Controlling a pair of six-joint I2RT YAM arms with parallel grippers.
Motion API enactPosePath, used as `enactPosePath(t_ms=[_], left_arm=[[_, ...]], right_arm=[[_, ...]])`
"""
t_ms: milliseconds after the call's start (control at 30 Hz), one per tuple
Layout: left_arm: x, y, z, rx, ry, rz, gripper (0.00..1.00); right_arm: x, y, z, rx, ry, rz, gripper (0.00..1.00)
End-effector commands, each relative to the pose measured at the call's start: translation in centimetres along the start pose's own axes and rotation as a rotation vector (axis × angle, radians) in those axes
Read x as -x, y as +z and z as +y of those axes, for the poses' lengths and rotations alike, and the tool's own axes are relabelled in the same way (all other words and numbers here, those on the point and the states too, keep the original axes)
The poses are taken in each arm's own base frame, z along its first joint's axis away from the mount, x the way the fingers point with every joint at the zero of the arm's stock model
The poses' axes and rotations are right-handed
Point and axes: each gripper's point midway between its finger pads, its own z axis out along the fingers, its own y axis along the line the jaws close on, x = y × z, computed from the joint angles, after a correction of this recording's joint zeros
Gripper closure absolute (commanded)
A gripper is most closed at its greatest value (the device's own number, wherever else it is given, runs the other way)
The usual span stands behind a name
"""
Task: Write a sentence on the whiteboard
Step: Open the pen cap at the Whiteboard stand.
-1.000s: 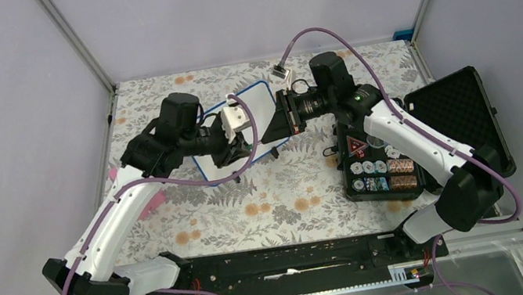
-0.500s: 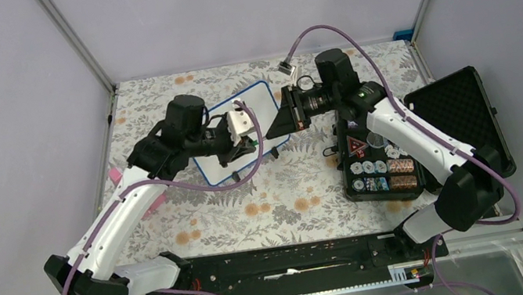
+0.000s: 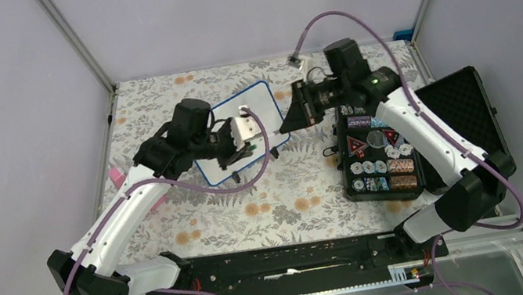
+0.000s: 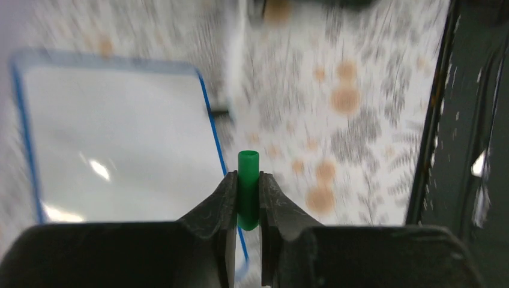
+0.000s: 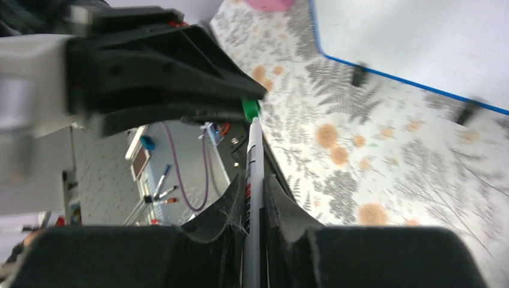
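Note:
The left gripper moves back past the whiteboard's near edge next and down to the floral cloth before it, where a bare patch has space for the cap.
The blue-framed whiteboard [image 3: 247, 118] lies flat at the back middle of the table; it also shows in the left wrist view [image 4: 114, 138] and the right wrist view [image 5: 420, 42]. My left gripper [image 3: 249, 148] hovers over the board's near edge, shut on the marker's green cap [image 4: 248, 189]. My right gripper [image 3: 289, 122] is to the right of it, shut on the white marker barrel [image 5: 253, 198]. In the left wrist view the barrel's far end is clear of the green cap [image 5: 249, 108] in the left gripper's fingers. The cap is no longer seated.
An open black case [image 3: 385, 156] with small parts stands at the right, its lid [image 3: 459, 112] lying open beyond it. A pink object [image 3: 152, 200] lies at the left, near the cage post. The floral cloth [image 3: 290, 198] covers the table.
My right gripper has moved right and back, away from the left gripper, with the marker barrel in it. My left gripper has shifted slightly right over the board, still holding the cap.

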Motion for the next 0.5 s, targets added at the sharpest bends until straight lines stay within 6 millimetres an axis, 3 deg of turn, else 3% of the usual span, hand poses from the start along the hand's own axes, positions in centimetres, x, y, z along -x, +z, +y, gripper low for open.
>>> enactPosePath(t_ms=[0, 233, 367, 467], left_arm=[[-11.2, -3.3, -3.2, -0.024, -0.213, 0.439, 1.0], [-11.2, -3.5, -3.8, -0.036, -0.213, 0.424, 1.0], [-10.0, -2.9, -4.6, -0.084, -0.247, 0.368, 1.0], [-10.1, -1.7, -5.5, -0.116, -0.263, 0.377, 1.0]], right_arm=[[2.1, -4.6, -1.8, -0.145, -0.021, -0.091, 1.0], [3.3, -6.3, -1.3, -0.133, -0.032, -0.145, 1.0], [4.2, -7.3, -3.1, -0.168, 0.0, -0.191, 1.0], [4.9, -7.8, -4.4, -0.178, 0.038, -0.245, 1.0]])
